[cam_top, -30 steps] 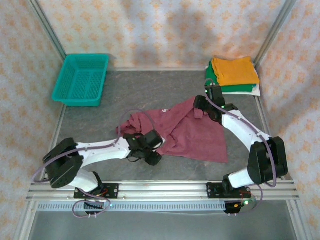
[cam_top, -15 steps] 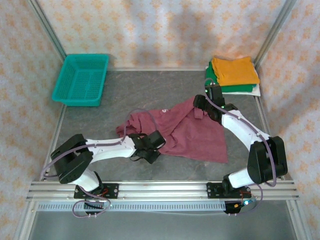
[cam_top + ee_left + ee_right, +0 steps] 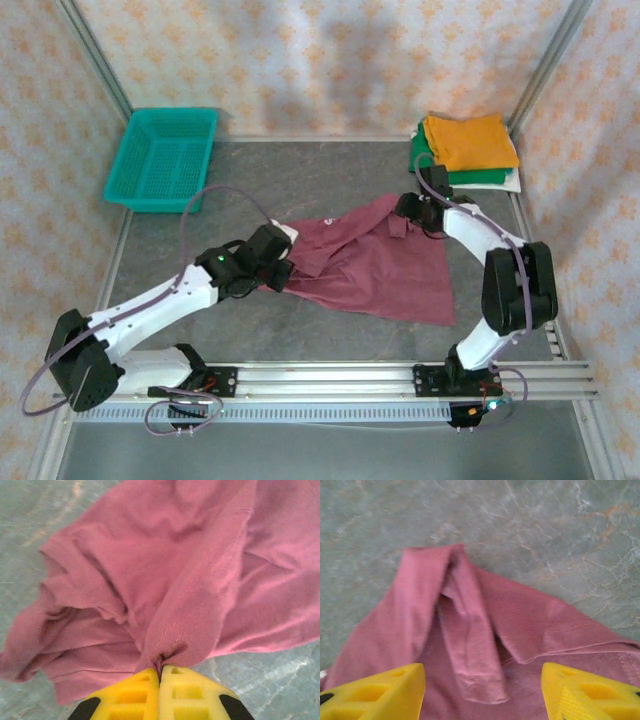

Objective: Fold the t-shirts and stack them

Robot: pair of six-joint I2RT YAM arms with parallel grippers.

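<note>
My right gripper moves down next and closes on the folded sleeve's end [image 3: 398, 228] [image 3: 484, 686] at the shirt's far corner. That end of the sleeve is below, between the gripper's open fingers.
The maroon t-shirt [image 3: 375, 265] lies crumpled across the middle of the table. My left gripper [image 3: 274, 266] is at its left edge, shut on a pinched fold of maroon cloth [image 3: 175, 570] right at the yellow fingertips [image 3: 140, 680]. My right gripper [image 3: 408, 214] hovers open over the shirt's far right corner, its jaws either side of a folded sleeve [image 3: 470, 645] and not touching it. In the back right corner sits a stack of folded t-shirts: orange [image 3: 468, 140] on top, then green [image 3: 445, 172], then white [image 3: 514, 182].
A teal mesh basket [image 3: 163, 157] stands at the back left. Metal frame posts and patterned walls close in the table. Bare grey tabletop [image 3: 330, 175] lies between the basket and the stack.
My left gripper shut on the shirt's left edge and moved back and to the left with it, drawing the bunched cloth out. My right gripper shifted only slightly.
</note>
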